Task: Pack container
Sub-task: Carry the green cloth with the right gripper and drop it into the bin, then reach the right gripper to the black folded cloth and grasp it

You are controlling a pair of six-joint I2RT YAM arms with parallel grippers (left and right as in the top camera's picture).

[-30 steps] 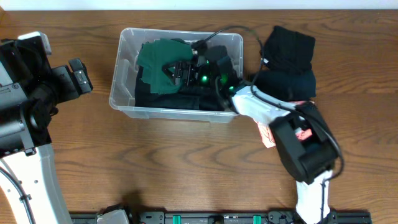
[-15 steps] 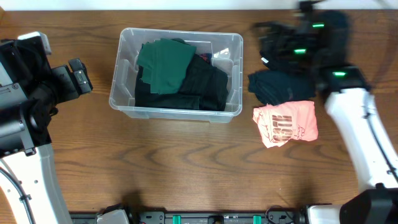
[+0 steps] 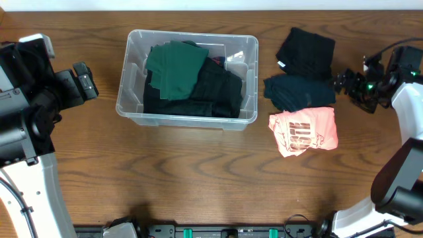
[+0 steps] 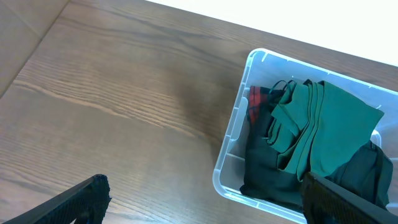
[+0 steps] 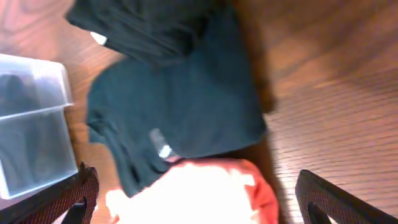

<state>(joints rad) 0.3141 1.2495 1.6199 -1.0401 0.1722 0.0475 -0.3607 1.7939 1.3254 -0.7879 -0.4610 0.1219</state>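
Observation:
The right gripper moves outward and down onto the black garment's edge [image 3: 331, 61] facing it next, as bare wood leaves that edge open.
The clear plastic container [image 3: 132, 106] sits at the table's middle back, holding a folded green garment [image 3: 175, 66] on top of black clothes [image 3: 215, 92]. It also shows in the left wrist view [image 4: 231, 137] and at the left edge of the right wrist view [image 5: 31, 112]. Right of it lie a black garment [image 3: 305, 53], a dark navy garment [image 3: 297, 91] and a pink shirt [image 3: 304, 131]. My right gripper [image 3: 345, 83] is open and empty, just right of the navy garment. My left gripper [image 4: 205, 205] is open and empty, off to the left of the container.
The pink shirt [image 5: 193, 193], navy garment [image 5: 180, 118] and black garment [image 5: 149, 28] fill the right wrist view. Bare wood table [image 3: 198, 178] lies in front of the container. A rail [image 3: 218, 231] runs along the front edge.
My right arm has left the container, swung right over the black garment, and now sits at the table's right edge, open and empty. The green garment stays in the container. Left arm unmoved.

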